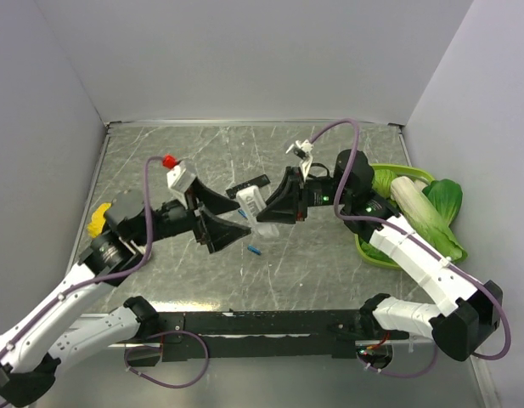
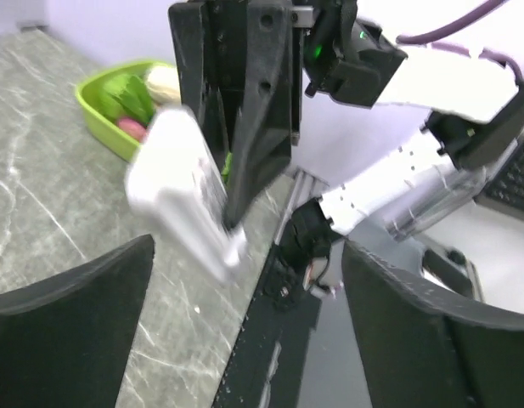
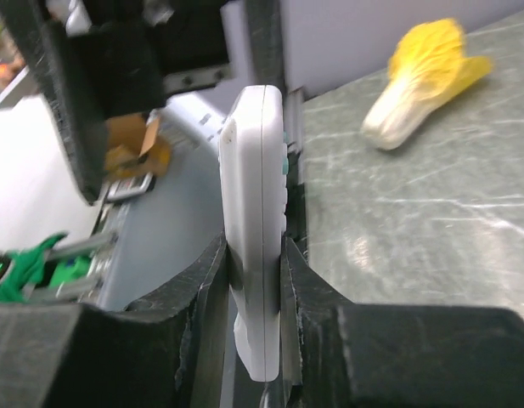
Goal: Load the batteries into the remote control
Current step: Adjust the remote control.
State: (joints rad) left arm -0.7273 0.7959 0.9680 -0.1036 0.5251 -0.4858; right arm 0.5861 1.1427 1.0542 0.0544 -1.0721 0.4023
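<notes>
The white remote's near end (image 2: 225,255) sticks out clear of my right gripper. My left gripper will go to the right in the top view onto it next.
My right gripper (image 1: 274,206) is shut on the white remote control (image 1: 251,204) and holds it off the table, tilted. In the right wrist view the remote (image 3: 255,170) stands edge-on, clamped between both fingers of that gripper (image 3: 255,246). My left gripper (image 1: 217,216) is open and empty, just left of the remote and facing it. In the left wrist view its fingers (image 2: 75,297) spread wide below the blurred remote (image 2: 181,195). One blue battery (image 1: 255,250) lies on the table below the remote. I see a second battery, partly hidden, at the remote's left edge.
A black remote (image 1: 247,184) lies just behind the white one. A green basket (image 1: 376,255) with leafy vegetables (image 1: 431,212) stands at the right. A yellow vegetable toy (image 1: 96,221) lies at the left, also in the right wrist view (image 3: 423,72). Walls enclose three sides.
</notes>
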